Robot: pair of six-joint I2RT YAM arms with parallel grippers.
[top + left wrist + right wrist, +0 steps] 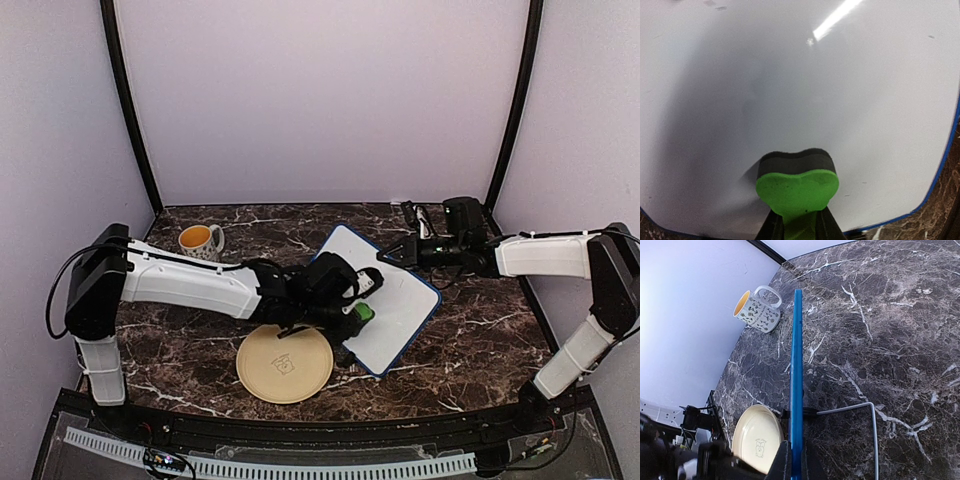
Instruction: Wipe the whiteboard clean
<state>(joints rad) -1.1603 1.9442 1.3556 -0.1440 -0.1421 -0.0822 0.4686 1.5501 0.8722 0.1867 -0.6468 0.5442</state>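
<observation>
The whiteboard is nearly clean, so my left gripper will carry the eraser (364, 312) down and to its left in the top view, onto the tabletop beside the plate, then release it.
The whiteboard (400, 300), white with a thin blue frame, lies tilted at the table's centre right. My left gripper (355, 312) is shut on a green eraser (364, 312) with a black felt pad, and the pad is pressed on the board's near left part. In the left wrist view the eraser (797, 187) sits between my fingers on the white surface of the whiteboard (790, 85), which shows only faint specks. My right gripper (392, 253) is shut on the board's far edge. The right wrist view shows that blue edge of the whiteboard (796, 365) end-on, running into the right gripper (796, 462).
A pale-yellow plate (285, 363) lies just left of the board's near corner. A patterned mug (200, 240) with an orange inside stands at the back left. A bent wire stand (860, 407) juts from under the board. Black frame posts rise at both back corners.
</observation>
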